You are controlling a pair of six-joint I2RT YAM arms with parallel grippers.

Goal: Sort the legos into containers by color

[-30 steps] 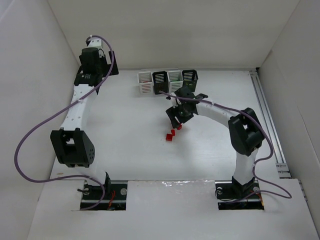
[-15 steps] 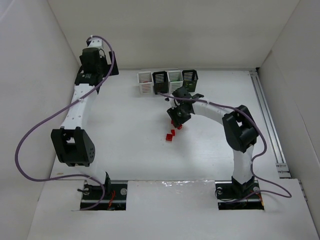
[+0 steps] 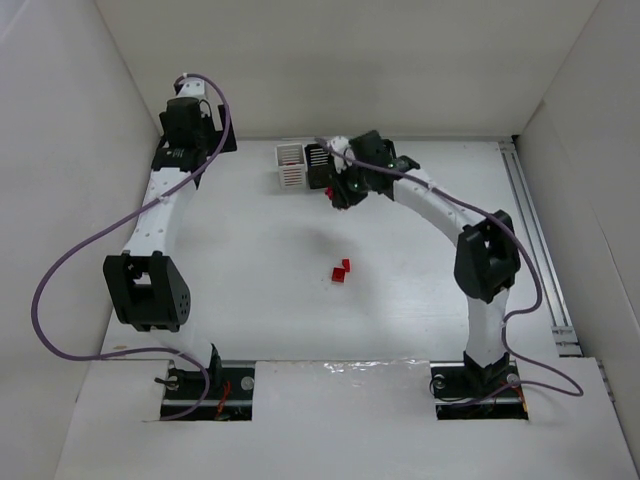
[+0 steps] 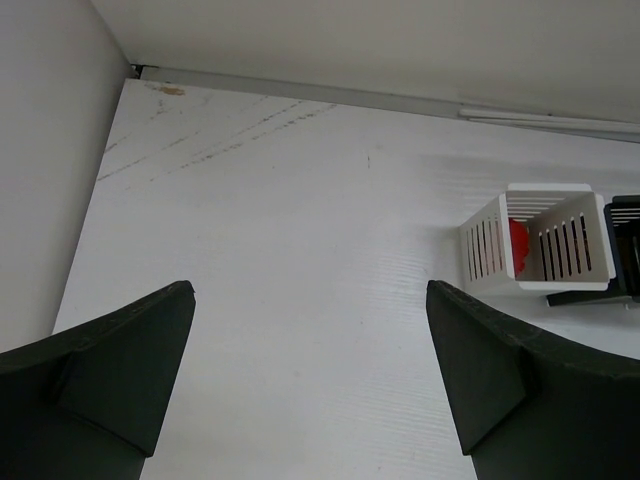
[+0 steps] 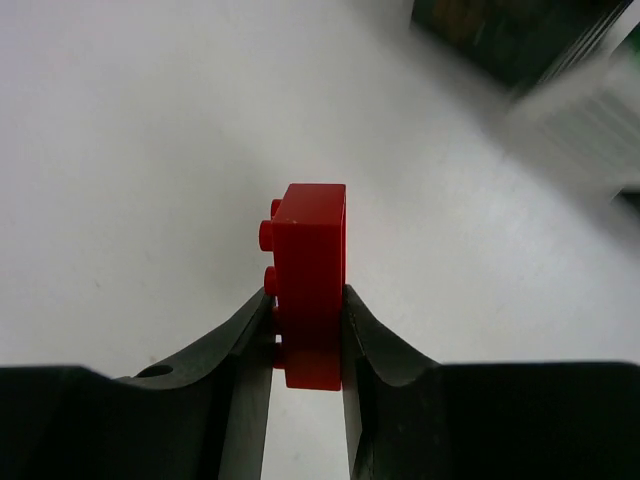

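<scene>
My right gripper rises outward over the white container [image 3: 290, 166] and releases the red lego next, since that container lies outward and to its left in the top view.
My right gripper [image 5: 308, 300] is shut on a red lego [image 5: 312, 265], held on edge above the table; in the top view this gripper [image 3: 338, 190] hangs just in front of the row of containers. Two more red legos [image 3: 341, 270] lie together mid-table. The leftmost white container [image 3: 290, 166] and part of a black one [image 3: 318, 158] show; the arm hides the others. In the left wrist view the white container [image 4: 575, 215] has something red [image 4: 517, 243] inside. My left gripper [image 4: 308, 290] stands open and empty over bare table at the back left [image 3: 190, 120].
White walls enclose the table on three sides. A metal rail [image 3: 540, 240] runs along the right edge. A purple cable [image 3: 60, 270] loops off the left arm. The right wrist view shows blurred containers [image 5: 570, 110] at top right.
The right gripper closed on one of three red legos mid-table, lifted it and carried it back toward the containers. Two legos remain there. The left arm has not moved.
</scene>
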